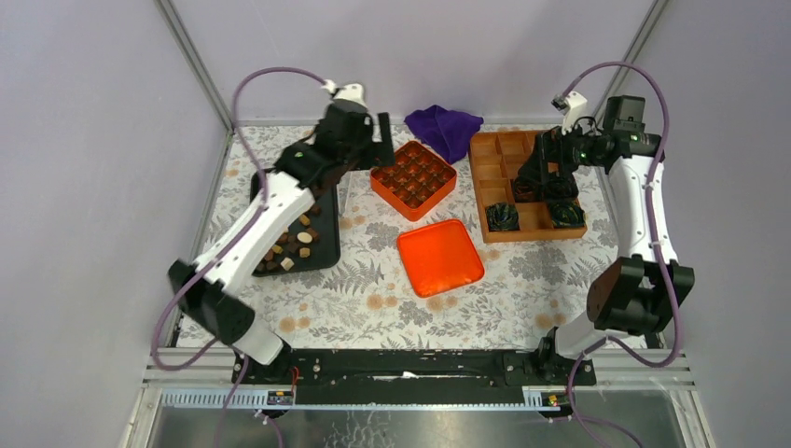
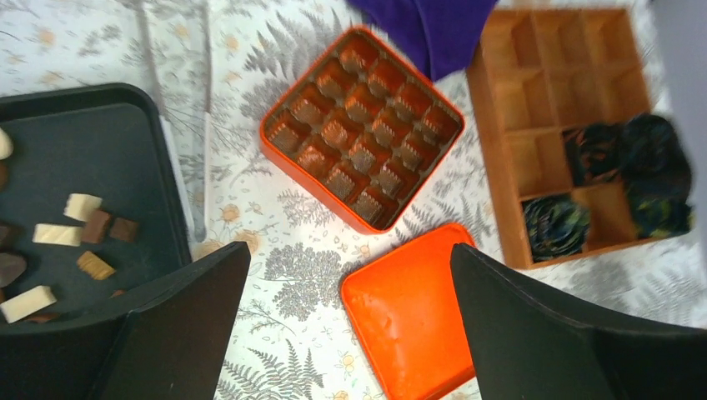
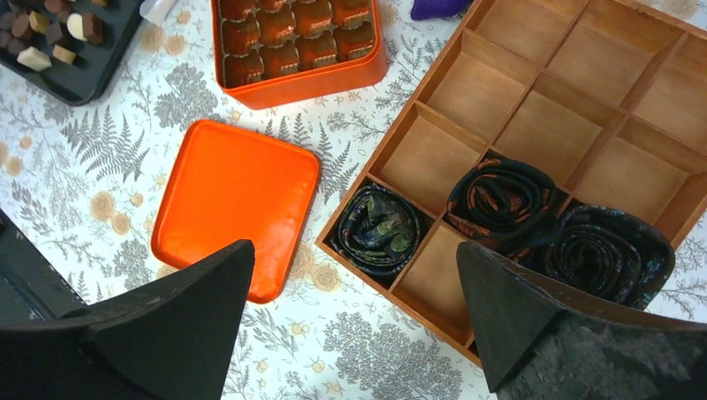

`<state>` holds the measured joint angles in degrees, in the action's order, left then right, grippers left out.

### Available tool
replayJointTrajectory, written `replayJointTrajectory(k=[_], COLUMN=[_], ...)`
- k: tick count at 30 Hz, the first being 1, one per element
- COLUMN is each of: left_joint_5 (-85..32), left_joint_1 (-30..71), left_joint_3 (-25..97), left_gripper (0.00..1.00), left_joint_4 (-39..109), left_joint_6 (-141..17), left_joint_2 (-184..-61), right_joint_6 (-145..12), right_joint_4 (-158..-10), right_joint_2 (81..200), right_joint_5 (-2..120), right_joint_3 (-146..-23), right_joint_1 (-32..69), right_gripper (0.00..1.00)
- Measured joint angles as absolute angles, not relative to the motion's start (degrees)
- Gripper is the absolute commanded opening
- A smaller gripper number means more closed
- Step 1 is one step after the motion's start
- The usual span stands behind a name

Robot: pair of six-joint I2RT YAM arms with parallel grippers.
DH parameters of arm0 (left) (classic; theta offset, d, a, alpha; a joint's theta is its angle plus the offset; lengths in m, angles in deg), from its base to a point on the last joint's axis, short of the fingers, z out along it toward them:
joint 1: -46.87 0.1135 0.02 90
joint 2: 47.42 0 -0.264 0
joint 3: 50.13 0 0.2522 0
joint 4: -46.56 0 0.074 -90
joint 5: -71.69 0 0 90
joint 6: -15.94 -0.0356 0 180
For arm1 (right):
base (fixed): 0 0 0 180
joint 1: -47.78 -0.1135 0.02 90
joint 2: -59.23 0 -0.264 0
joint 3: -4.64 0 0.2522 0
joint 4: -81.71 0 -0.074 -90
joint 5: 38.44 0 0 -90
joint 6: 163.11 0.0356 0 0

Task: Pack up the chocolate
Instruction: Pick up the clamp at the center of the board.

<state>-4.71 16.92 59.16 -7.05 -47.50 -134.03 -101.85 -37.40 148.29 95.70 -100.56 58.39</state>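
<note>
The tongs' tray-side arm is below the left gripper and to its left in the wrist view, so the robot will move that way and go down with its fingers on both sides of the arm.
The chocolate (image 1: 293, 245), small dark brown, light brown and cream pieces, lies scattered on a black tray (image 1: 326, 245) at the left; it also shows in the left wrist view, chocolate (image 2: 83, 225), and at the top left of the right wrist view, chocolate (image 3: 50, 29). An orange box (image 1: 413, 179) with a brown cell insert stands mid-table, its orange lid (image 1: 439, 257) lying flat in front of it. My left gripper (image 1: 381, 145) hangs open above the table beside the box's left corner, holding nothing. My right gripper (image 1: 552, 173) hangs open over the wooden box, also with nothing in it.
A wooden divided box (image 1: 480, 187) at the right holds four dark rolled items (image 1: 502, 217) in its near compartments. A purple cloth (image 1: 445, 129) lies at the back behind the orange box. Grey walls and a metal frame close in the table.
</note>
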Motion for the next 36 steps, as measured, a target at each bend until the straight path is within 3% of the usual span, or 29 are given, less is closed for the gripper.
replayJointTrajectory(k=[7, 13, 20, 24, 27, 36], left_joint_5=[-7.5, -16.6, -21.3, -23.5, -23.1, -18.7], left_joint_1=[14.9, 24.5, 33.9, 37.0, 38.5, 38.9], left_joint_3=[53.6, 42.2, 41.0, 42.5, 46.0, 59.8], left_gripper=[0.98, 0.99, 0.98, 0.88, 0.62, 0.49], left_joint_4=[-1.6, 6.9, 8.6, 9.0, 8.5, 6.0], left_joint_6=[-49.7, -45.0, -44.8, -48.0, -52.3, -60.9], left_joint_2=[-140.5, -137.9, -137.8, -139.0, -142.3, -160.2], right_joint_6=[-108.4, -113.9, -118.1, -119.5, -120.1, -114.2], right_joint_4=[-37.2, -37.7, -39.5, -38.3, -36.7, -36.8], right_joint_2=[151.6, 154.4, 154.5, 151.9, 149.0, 141.8], right_joint_5=[96.3, 96.7, 99.7, 100.7, 99.8, 92.4], right_joint_3=[-100.6, -100.9, -100.0, -97.0, -95.6, -89.8], right_joint_1=[58.3, 58.2, 57.8, 57.6, 57.6, 57.5], right_gripper=[1.0, 1.0, 1.0, 1.0, 0.99, 0.89])
